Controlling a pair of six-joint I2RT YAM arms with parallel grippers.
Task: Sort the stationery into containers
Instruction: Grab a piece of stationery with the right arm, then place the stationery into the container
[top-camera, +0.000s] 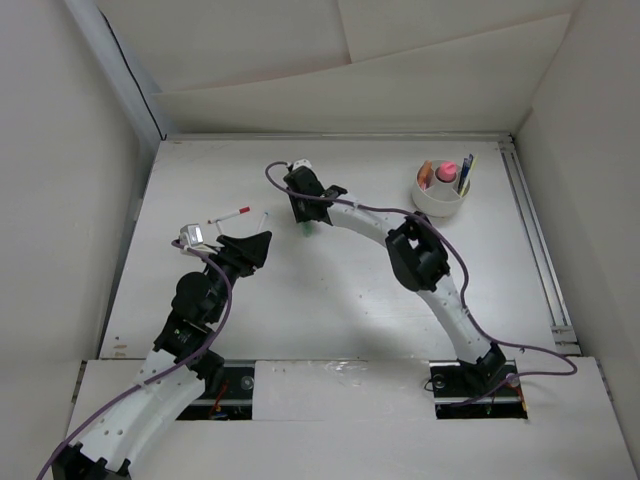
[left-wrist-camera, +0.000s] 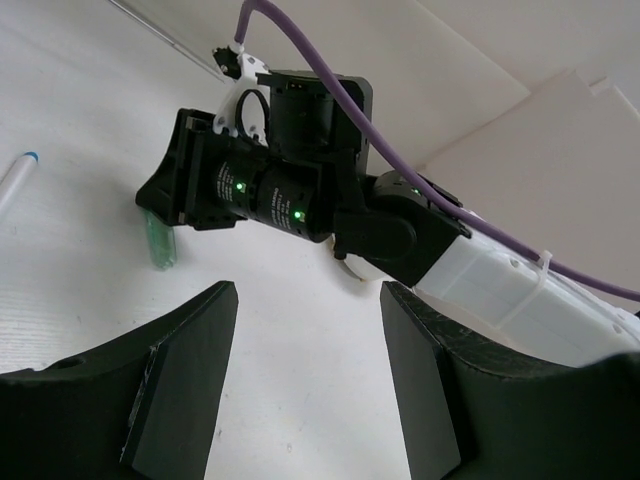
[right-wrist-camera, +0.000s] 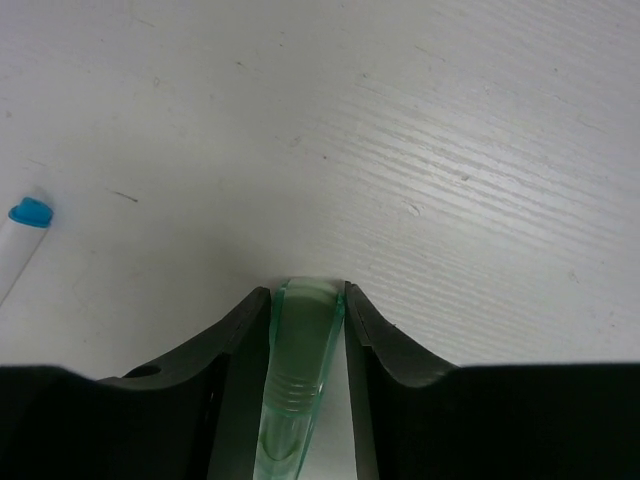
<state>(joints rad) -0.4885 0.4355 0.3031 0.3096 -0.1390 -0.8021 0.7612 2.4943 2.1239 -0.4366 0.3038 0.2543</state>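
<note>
The cup slot already holding a marker lies to my right gripper's right in the top view. The right gripper lifts, crosses over, lowers and releases the green marker next.
My right gripper (right-wrist-camera: 307, 290) is low over the table, jaws pressed against both sides of a translucent green marker (right-wrist-camera: 300, 360), which lies flat on the surface. From the left wrist view the same green marker (left-wrist-camera: 158, 243) pokes out below the right gripper (left-wrist-camera: 165, 205). My left gripper (left-wrist-camera: 308, 300) stands open and empty above bare table, a short way left of the right one (top-camera: 303, 222). The round white cup (top-camera: 440, 200) at the back right holds an orange-pink marker (top-camera: 426, 175), a pink-capped item (top-camera: 447, 170) and a blue pen (top-camera: 464, 172).
A thin white pen with a red tip (top-camera: 230, 215) lies on the table just beyond my left gripper (top-camera: 262, 243). A white pen with a blue tip (right-wrist-camera: 25, 225) lies left of the green marker. Cardboard walls enclose the table on three sides.
</note>
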